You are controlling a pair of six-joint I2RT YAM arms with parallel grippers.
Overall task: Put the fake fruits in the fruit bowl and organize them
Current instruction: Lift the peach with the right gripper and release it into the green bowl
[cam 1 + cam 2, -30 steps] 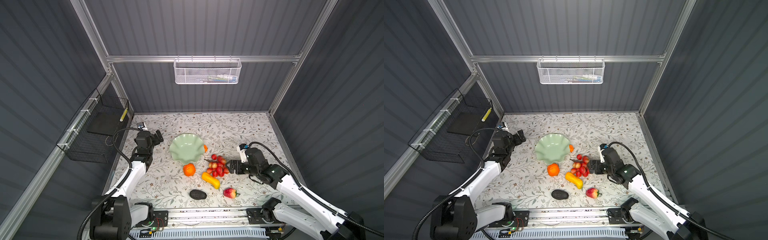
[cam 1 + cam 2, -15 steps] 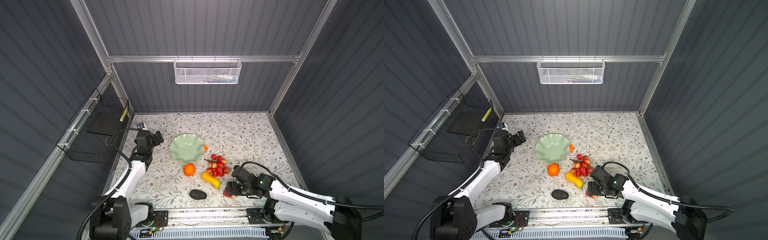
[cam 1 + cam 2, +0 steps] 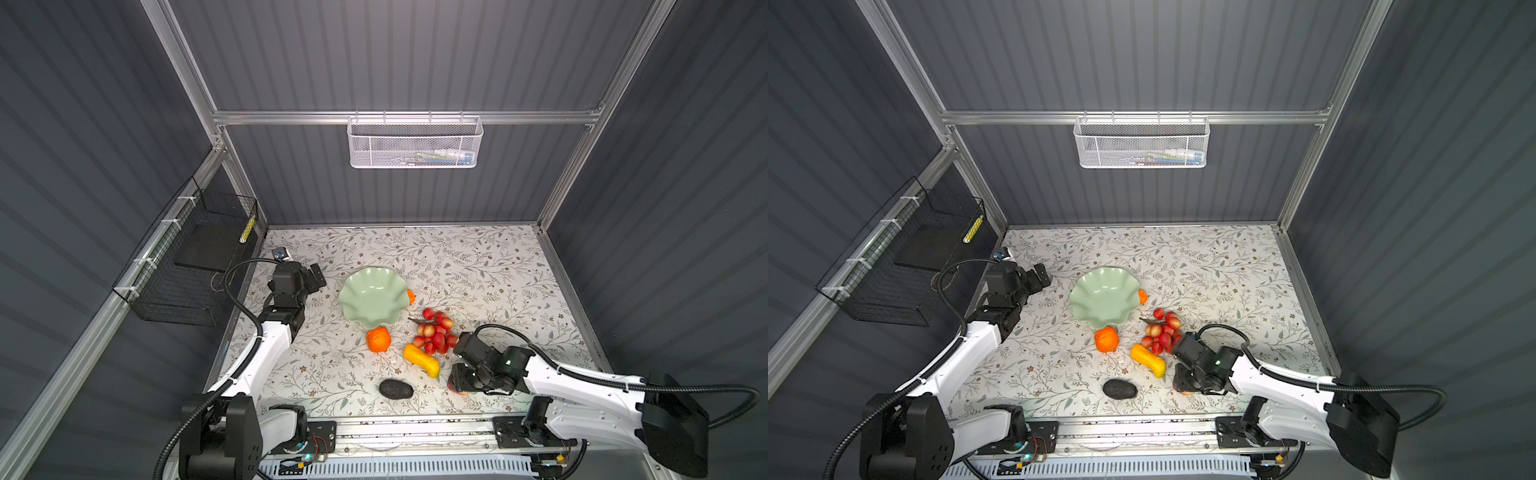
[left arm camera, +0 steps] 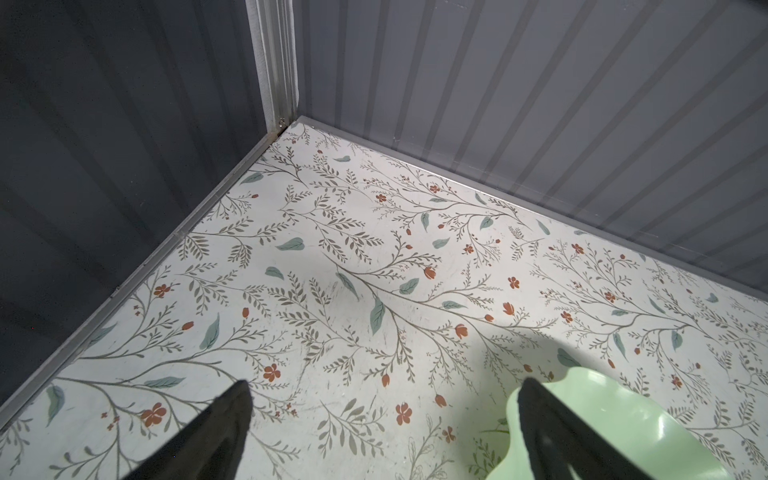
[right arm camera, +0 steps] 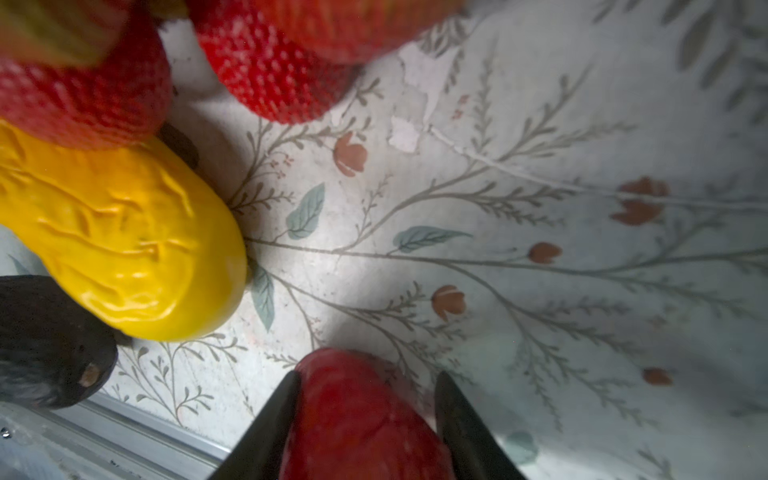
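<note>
The bowl's empty middle (image 3: 376, 296) is outward of my right gripper, past the strawberries. I will next lift the peach with my right gripper, move it outward, lower it there and let go.
The pale green fruit bowl (image 3: 353, 286) (image 3: 1088, 291) stands empty, with a small orange piece (image 3: 411, 296) against its right rim. In front of it lie a round orange (image 3: 378, 339), a red strawberry bunch (image 3: 434, 332), a long yellow fruit (image 3: 422, 360) (image 5: 116, 241) and a black oval (image 3: 395, 389) (image 5: 45, 345). My right gripper (image 3: 459, 382) (image 3: 1183, 382) (image 5: 368, 382) is low at the front, shut on the red peach (image 5: 357, 419) (image 3: 1183, 390), which it mostly hides in both top views. My left gripper (image 3: 318, 276) (image 4: 384, 390) hangs open and empty, left of the bowl (image 4: 623, 424).
A white mesh basket (image 3: 415, 143) hangs on the back wall and a black wire basket (image 3: 187, 266) on the left wall. The metal front rail (image 3: 415, 428) runs just in front of the peach. Dark panel walls close in the floral table.
My right arm swung from beside the strawberries to the front edge, came down over the peach and closed its jaws on it. The left arm stayed almost still.
</note>
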